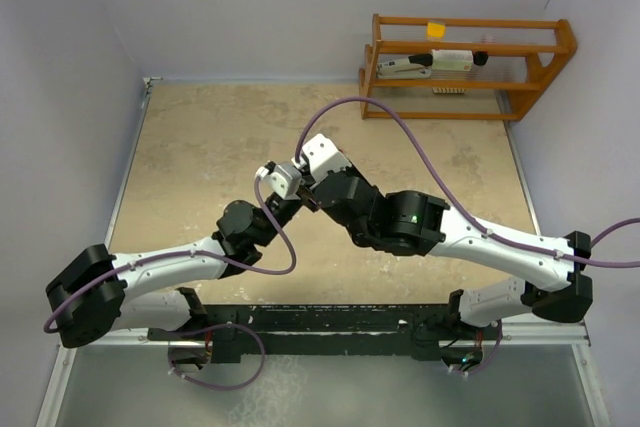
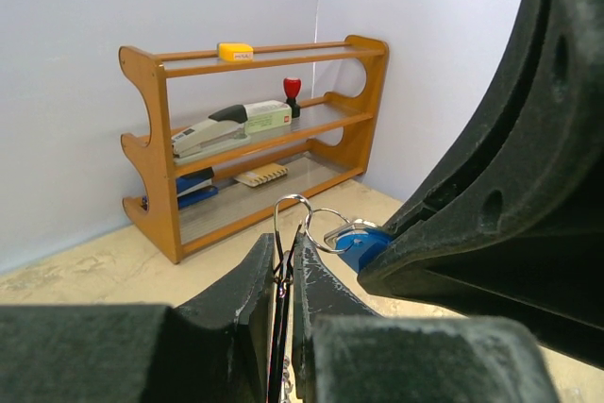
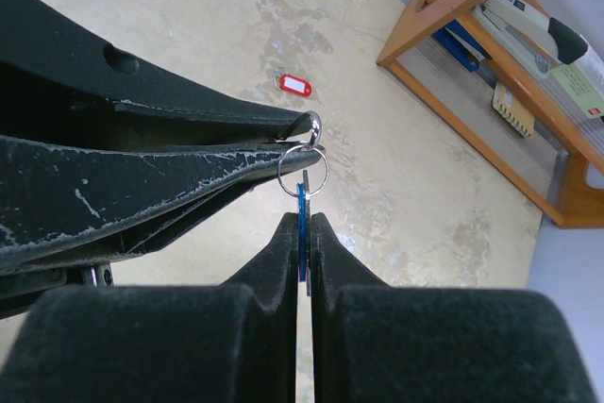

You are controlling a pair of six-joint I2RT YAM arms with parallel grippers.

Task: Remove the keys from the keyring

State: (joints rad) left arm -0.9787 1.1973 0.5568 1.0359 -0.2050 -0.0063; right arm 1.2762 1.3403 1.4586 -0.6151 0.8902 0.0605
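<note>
I will lower my left gripper to its left in the top view and release the wire loop (image 2: 288, 209) there, because the tabletop is bare in that place.
My left gripper (image 2: 284, 243) is shut on a thin bent wire loop (image 2: 288, 209), held off the table. The small silver keyring (image 2: 327, 229) hangs linked into that loop. A blue-headed key (image 2: 363, 244) sits on the keyring. My right gripper (image 3: 303, 219) is shut edge-on on this blue-headed key (image 3: 302, 197), just below the keyring (image 3: 303, 173). The left gripper's fingers (image 3: 189, 162) come in from the left and touch the ring's top. In the top view both grippers meet tip to tip at mid-table (image 1: 303, 187). A red key (image 3: 294, 85) tag lies loose on the table beyond.
A wooden shelf rack (image 1: 465, 67) stands at the back right against the wall, holding a stapler (image 2: 231, 126), a yellow block (image 2: 235, 50) and other small items. A purple cable (image 1: 400, 132) arcs over the table. White walls close in the beige tabletop (image 1: 200, 147).
</note>
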